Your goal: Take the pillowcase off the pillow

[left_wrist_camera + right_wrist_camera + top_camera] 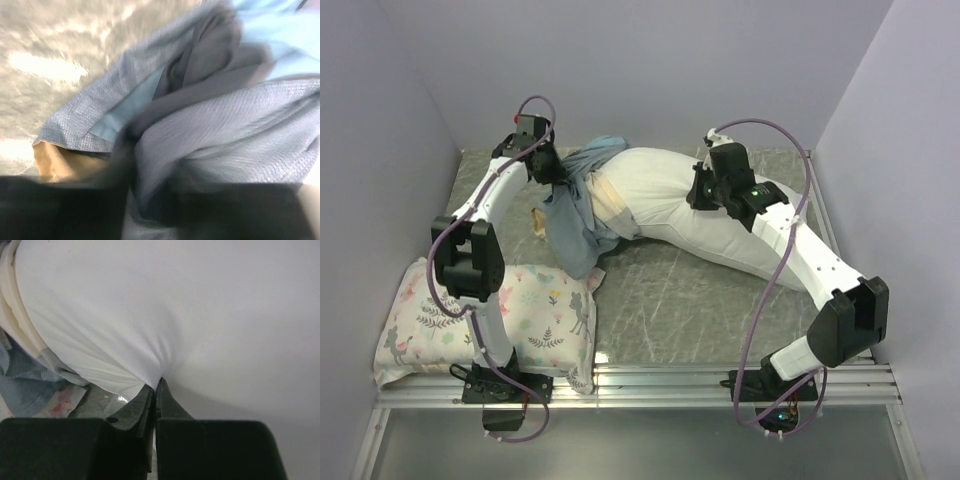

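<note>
The pillowcase's tan and cream band (610,195) is still around the pillow (660,200), so next I will lift my left gripper off the heap, then lower it onto the band's fold.
The plain white pillow (660,200) lies slantwise across the table, bare along most of its length. The slate-blue pillowcase (575,215) is bunched at the pillow's left end, with a tan and cream band (610,195) showing. My left gripper (558,172) sits on that bunch. In the blurred left wrist view a fold of pillowcase (240,125) runs down between the left gripper's (150,165) dark fingers; how tight they are is unclear. My right gripper (700,195) is shut, its tips pinching a tuck of the pillow (200,305) skin at the right gripper's (157,382) tip.
A white pillow printed with flowers and deer (540,310) lies at the near left, beside the left arm's base. Lilac walls close in the grey table (670,300) on three sides. A metal rail (670,385) runs along the near edge.
</note>
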Available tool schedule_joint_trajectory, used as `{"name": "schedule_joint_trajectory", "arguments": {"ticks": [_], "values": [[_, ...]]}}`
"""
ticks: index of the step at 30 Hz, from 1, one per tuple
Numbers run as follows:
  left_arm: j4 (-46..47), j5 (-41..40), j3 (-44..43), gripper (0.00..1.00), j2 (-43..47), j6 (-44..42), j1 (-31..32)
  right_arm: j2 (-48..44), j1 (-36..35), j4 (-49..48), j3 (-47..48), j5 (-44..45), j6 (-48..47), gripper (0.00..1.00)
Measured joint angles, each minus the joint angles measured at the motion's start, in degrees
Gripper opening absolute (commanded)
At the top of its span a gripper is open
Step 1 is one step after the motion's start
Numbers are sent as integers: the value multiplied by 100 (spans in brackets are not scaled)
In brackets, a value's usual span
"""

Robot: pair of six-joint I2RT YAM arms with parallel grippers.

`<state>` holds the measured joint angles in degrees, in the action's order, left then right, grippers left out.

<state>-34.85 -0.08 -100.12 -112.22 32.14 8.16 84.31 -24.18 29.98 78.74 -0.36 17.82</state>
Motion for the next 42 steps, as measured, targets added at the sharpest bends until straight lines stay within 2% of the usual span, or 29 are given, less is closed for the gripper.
{"name": "schedule_joint_trajectory", "arguments": {"ticks": [3,4,9,14,17,19,21,22,23,26,31,36,42], "values": [[39,-195,-55,73,280,-214,74,177,22,-103,-20,-15,83,0],[37,-304,-85,75,393,-302,116,256,35,-138,-20,-17,114,0],[-13,-758,-96,80,951,-402,715,529,46,-236,-20,-39,254,0],[221,-1141,918,81,1738,-275,1908,533,44,-247,39,-33,315,0],[295,-1200,1434,80,1843,-116,2406,546,35,-232,85,-7,332,0],[291,-1274,1681,77,1738,15,2520,546,28,-225,92,13,334,0],[299,-1360,1801,64,1580,120,2520,546,15,-188,105,26,337,0],[306,-1401,1827,52,1519,184,2509,546,-2,-162,116,24,337,0],[306,-1473,1843,27,1467,238,2500,546,-20,-136,131,28,334,0],[291,-1696,1847,0,1388,306,2459,546,-35,-68,219,87,328,0],[295,-1770,1847,0,1373,306,2129,538,20,20,391,127,330,0],[367,-1613,1847,0,1209,330,1364,396,168,66,472,133,332,0],[385,-1585,1829,0,605,365,614,94,426,326,568,297,302,0]]}}
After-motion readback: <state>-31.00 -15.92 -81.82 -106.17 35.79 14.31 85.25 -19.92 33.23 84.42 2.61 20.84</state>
